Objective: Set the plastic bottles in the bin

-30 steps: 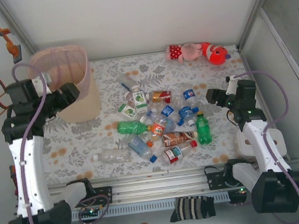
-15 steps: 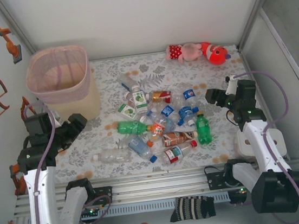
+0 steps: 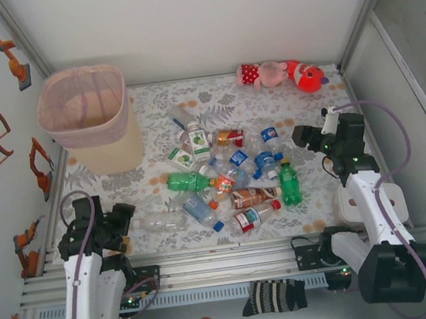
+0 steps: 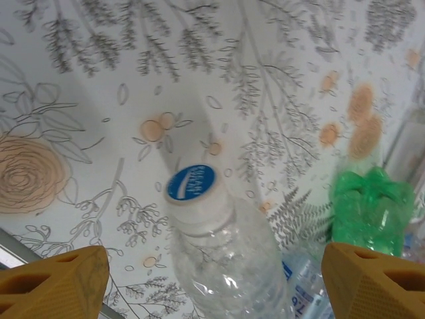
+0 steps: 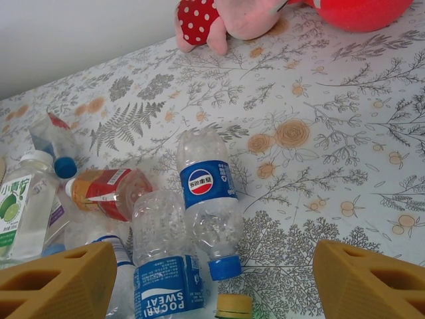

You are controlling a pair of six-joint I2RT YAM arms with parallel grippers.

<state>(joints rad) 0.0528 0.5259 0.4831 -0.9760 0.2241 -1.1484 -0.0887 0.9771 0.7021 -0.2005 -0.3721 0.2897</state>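
My left gripper needs to go down toward the clear bottle's blue-and-white cap (image 3: 136, 224) (image 4: 192, 184) next. Then its fingers should close on that cap end.
Several plastic bottles (image 3: 231, 177) lie in a heap in the middle of the floral cloth. The pale pink perforated bin (image 3: 87, 116) stands at the far left. My left gripper (image 3: 119, 221) is low at the near left, open, just left of a clear bottle (image 3: 159, 223). That clear bottle (image 4: 219, 246) with a blue-and-white cap lies between the orange fingers (image 4: 53, 286) without being gripped; a green bottle (image 4: 372, 206) lies beyond. My right gripper (image 3: 303, 137) hangs open at the heap's right edge. Below it lie a Pepsi bottle (image 5: 206, 193) and a Pocari Sweat bottle (image 5: 163, 266).
A pink-and-red plush toy (image 3: 280, 73) lies at the back right, also as the plush toy (image 5: 265, 20) in the right wrist view. A white block (image 3: 370, 202) sits near the right arm. Metal rails (image 3: 226, 263) run along the near edge. Walls close in both sides.
The left arm has swung from over the bin down and toward the near left edge, ending open beside the clear bottle. The right arm has stayed put.
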